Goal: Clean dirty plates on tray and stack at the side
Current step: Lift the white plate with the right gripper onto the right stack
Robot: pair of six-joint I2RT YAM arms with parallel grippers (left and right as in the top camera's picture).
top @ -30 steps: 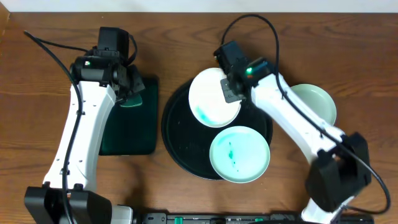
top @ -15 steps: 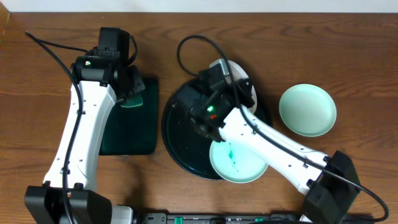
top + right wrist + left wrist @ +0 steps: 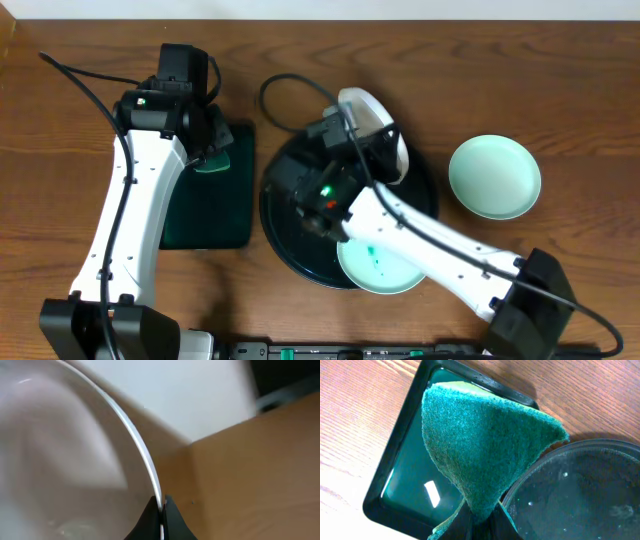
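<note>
My right gripper should swing off the black tray, turn the white plate flat and lower it onto the unsmeared mint plate (image 3: 495, 177), since that one sits aside.
The round black tray (image 3: 275, 215) lies mid-table. My right gripper (image 3: 372, 140) is shut on the rim of a white plate (image 3: 375, 112) and holds it lifted and tilted on edge over the tray's far side. In the right wrist view the jaws (image 3: 161, 506) pinch that plate's (image 3: 65, 460) thin rim. A mint plate (image 3: 392, 272) with a teal smear lies on the tray's near side, partly under my right arm. A mint plate (image 3: 494, 177) without a smear sits on the table to the right. My left gripper (image 3: 207, 150) is shut on a green sponge (image 3: 485, 450).
A smaller rectangular dark green tray (image 3: 205, 215) lies left of the black tray, under the sponge; it also shows in the left wrist view (image 3: 395, 480). The black tray's rim (image 3: 580, 495) is close beside the sponge. My right arm crosses the black tray diagonally.
My right arm has swung left over the black tray, lifting the white plate off it and tipping it onto its edge. The left arm and sponge have not moved.
</note>
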